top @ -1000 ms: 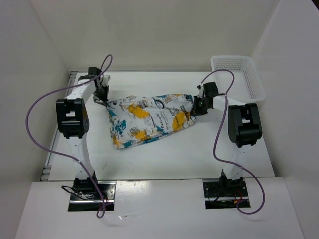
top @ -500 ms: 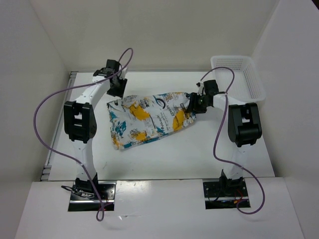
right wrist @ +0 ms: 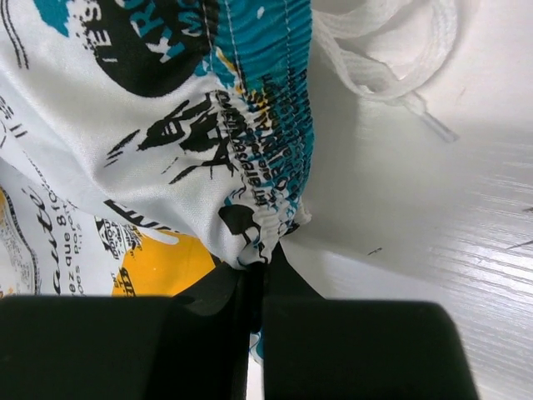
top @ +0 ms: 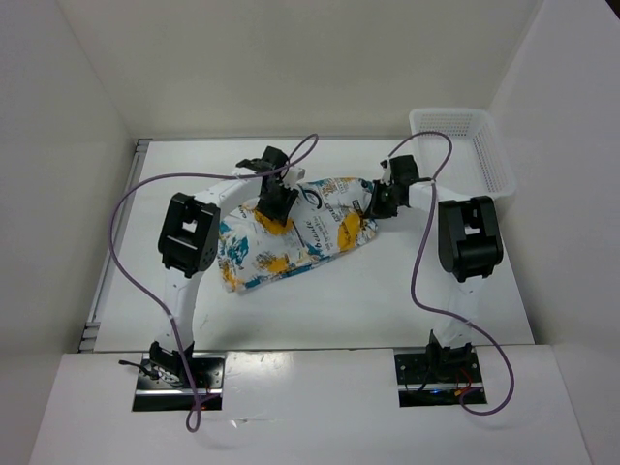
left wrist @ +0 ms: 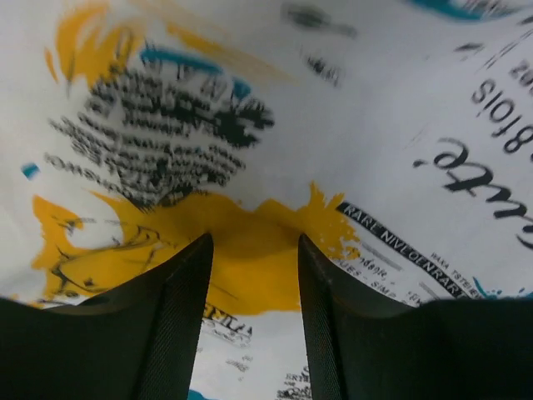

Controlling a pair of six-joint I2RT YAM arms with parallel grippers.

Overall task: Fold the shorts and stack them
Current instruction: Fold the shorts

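Observation:
I need to move the teal waistband (right wrist: 275,142) up toward the basket next with my right gripper. Then I need to release it while it is still above the bare tabletop beside the basket, because there is open room there.
The shorts (top: 300,237) lie spread across the middle of the table, white with teal, yellow and black print. My left gripper (top: 275,206) hovers low over their middle. In the left wrist view its jaws (left wrist: 254,242) stand apart with printed fabric (left wrist: 250,125) showing between and beyond them, nothing pinched. My right gripper (top: 381,201) is at the shorts' right end. In the right wrist view it (right wrist: 260,267) is shut on the gathered teal waistband (right wrist: 275,142). The white drawstring (right wrist: 387,50) lies loose on the table beside it.
A white perforated basket (top: 465,145) stands at the back right corner of the table. White walls close in the table at back and both sides. Purple cables loop above both arms.
My left arm has swung right from the shorts' far left corner to over their middle. The shorts' left edge has shifted slightly right. The right gripper has opened and closed on the shorts again, moving slightly back.

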